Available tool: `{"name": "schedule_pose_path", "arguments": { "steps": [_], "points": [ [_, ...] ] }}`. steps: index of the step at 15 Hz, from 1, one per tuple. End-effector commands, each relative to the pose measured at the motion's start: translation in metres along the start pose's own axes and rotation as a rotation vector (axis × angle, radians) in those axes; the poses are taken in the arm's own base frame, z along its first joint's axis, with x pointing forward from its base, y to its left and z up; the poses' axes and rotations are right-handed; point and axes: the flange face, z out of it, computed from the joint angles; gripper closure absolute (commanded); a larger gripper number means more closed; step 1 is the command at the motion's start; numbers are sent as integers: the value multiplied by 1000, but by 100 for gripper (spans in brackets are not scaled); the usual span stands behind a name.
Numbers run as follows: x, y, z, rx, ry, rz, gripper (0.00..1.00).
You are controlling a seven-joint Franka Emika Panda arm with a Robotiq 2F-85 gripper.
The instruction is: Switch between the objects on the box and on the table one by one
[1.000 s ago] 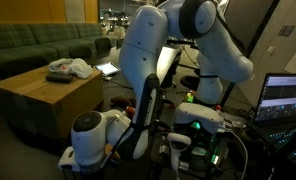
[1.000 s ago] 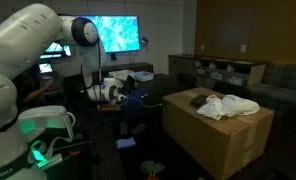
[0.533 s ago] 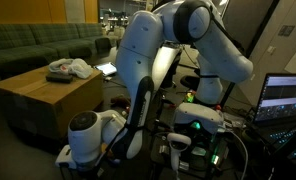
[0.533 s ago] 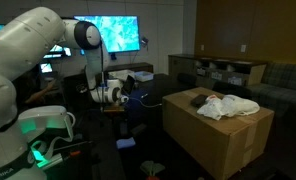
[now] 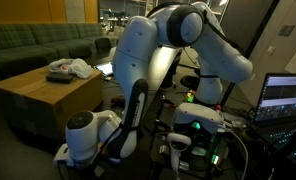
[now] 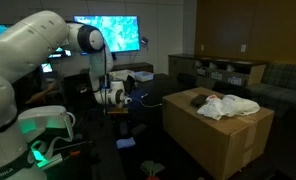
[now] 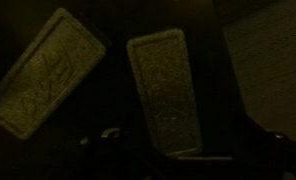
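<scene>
Next, my gripper needs to move down over the middle pale panel to close, since this panel lies nearly straight in the wrist view while the other one slants.
A cardboard box (image 5: 33,100) stands before the sofa; it also shows in the exterior view from the opposite side (image 6: 213,140). On it lie a white crumpled cloth (image 5: 76,67) (image 6: 233,105) and a dark flat object (image 5: 58,76) (image 6: 199,99). My gripper (image 5: 62,156) hangs low, away from the box, and shows small in an exterior view (image 6: 116,100) near a dark low surface. Its jaws are too dark to make out in any view. The wrist view shows only dim pale rectangular panels (image 7: 166,95).
A green sofa (image 5: 28,45) stands behind the box. A laptop (image 5: 285,98) and a control unit with a green light (image 5: 196,125) sit by the robot base. A large lit screen (image 6: 118,33) and shelves (image 6: 223,72) stand at the back.
The arm has swung a little, carrying the wrist and gripper lower in one exterior view and slightly toward the box in the other. The things on the box have not moved.
</scene>
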Motion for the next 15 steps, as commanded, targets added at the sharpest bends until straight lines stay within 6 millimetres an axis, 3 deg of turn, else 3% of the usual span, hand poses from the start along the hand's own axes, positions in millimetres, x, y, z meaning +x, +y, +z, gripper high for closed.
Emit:
{"name": "schedule_pose_path", "arguments": {
  "steps": [1, 15],
  "points": [
    [4, 9, 3, 15, 13, -11, 0],
    [-3, 13, 23, 44, -13, -17, 0]
  ]
}}
